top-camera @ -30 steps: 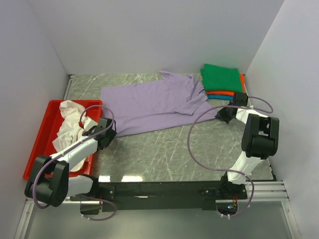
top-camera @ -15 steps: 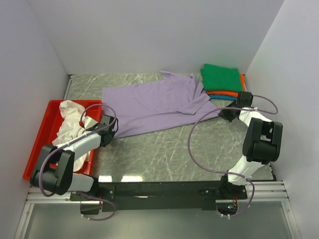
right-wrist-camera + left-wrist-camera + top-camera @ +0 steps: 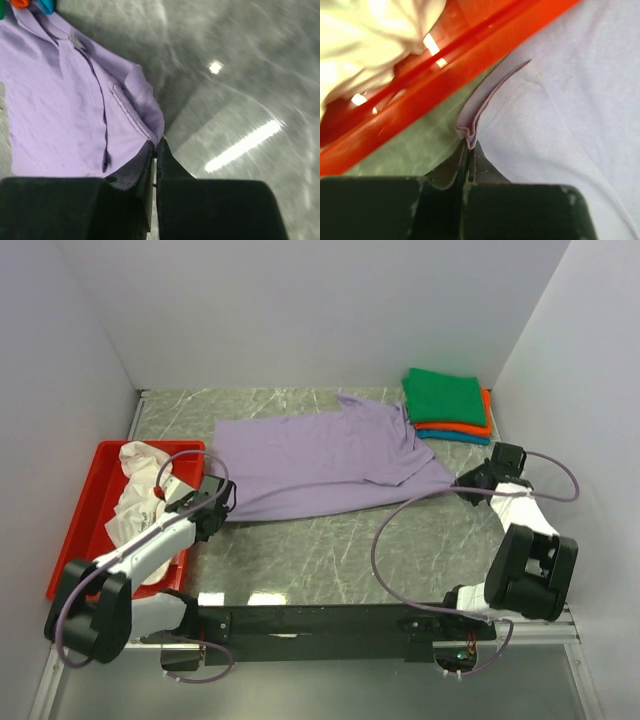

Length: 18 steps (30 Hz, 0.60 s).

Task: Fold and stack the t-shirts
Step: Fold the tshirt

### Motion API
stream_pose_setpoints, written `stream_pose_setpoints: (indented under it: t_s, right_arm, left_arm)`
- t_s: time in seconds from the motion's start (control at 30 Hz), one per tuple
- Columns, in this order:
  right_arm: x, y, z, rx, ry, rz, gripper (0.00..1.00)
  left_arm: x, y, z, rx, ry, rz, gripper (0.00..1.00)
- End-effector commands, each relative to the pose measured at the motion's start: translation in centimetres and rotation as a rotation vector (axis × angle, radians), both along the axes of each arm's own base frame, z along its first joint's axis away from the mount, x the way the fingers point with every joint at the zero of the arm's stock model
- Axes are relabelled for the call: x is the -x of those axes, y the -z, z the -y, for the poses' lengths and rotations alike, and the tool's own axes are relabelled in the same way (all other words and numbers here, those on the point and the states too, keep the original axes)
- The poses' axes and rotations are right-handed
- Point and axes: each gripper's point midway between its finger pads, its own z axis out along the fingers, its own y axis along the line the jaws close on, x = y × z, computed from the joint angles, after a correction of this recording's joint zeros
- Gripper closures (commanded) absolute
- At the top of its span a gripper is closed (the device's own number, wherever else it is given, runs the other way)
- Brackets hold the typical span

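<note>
The lavender shirt crowds the folded stack, so I will pull my right gripper back next and release the shirt's corner on the bare tabletop behind the gripper.
A lavender t-shirt lies spread across the middle of the table. My left gripper is shut on its near left corner, pinching the hem beside the red tray. My right gripper is shut on the shirt's right corner, where the cloth bunches into the closed jaws. A folded stack sits at the back right: green t-shirt on top, orange and teal edges below. A crumpled white t-shirt lies in the tray.
The shallow red tray stands at the left edge, its rim close to my left gripper. White walls enclose the table on three sides. Grey marbled tabletop shows in front of the lavender shirt.
My left gripper has shut on the lavender shirt's corner. My right gripper has pulled its corner rightward and nearer, stretching the shirt flatter and away from the stack.
</note>
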Motion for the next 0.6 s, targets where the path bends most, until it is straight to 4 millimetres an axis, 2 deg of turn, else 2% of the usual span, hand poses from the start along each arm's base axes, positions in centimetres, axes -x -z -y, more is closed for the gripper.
stream_pose_setpoints:
  t_s: [0.0, 0.33, 0.47, 0.57]
  right_arm:
    - [3.1, -0.4, 1.9, 0.036, 0.11, -0.036, 1.0]
    - [10.8, 0.2, 4.2, 0.072, 0.282, -0.098, 1.0]
    - [13.0, 0.4, 4.9, 0.087, 0.32, -0.112, 1.0]
    - [13.5, 0.1, 4.3, 0.062, 0.331, -0.098, 1.0]
  left_arm:
    - [2.9, 0.0, -0.9, -0.025, -0.033, -0.035, 0.99]
    - [7.5, 0.3, 0.2, 0.012, -0.009, -0.055, 0.99]
    - [8.7, 0.9, 0.6, 0.049, -0.017, -0.052, 0.99]
    - [9.4, 1.4, 0.9, 0.074, -0.013, -0.053, 0.99]
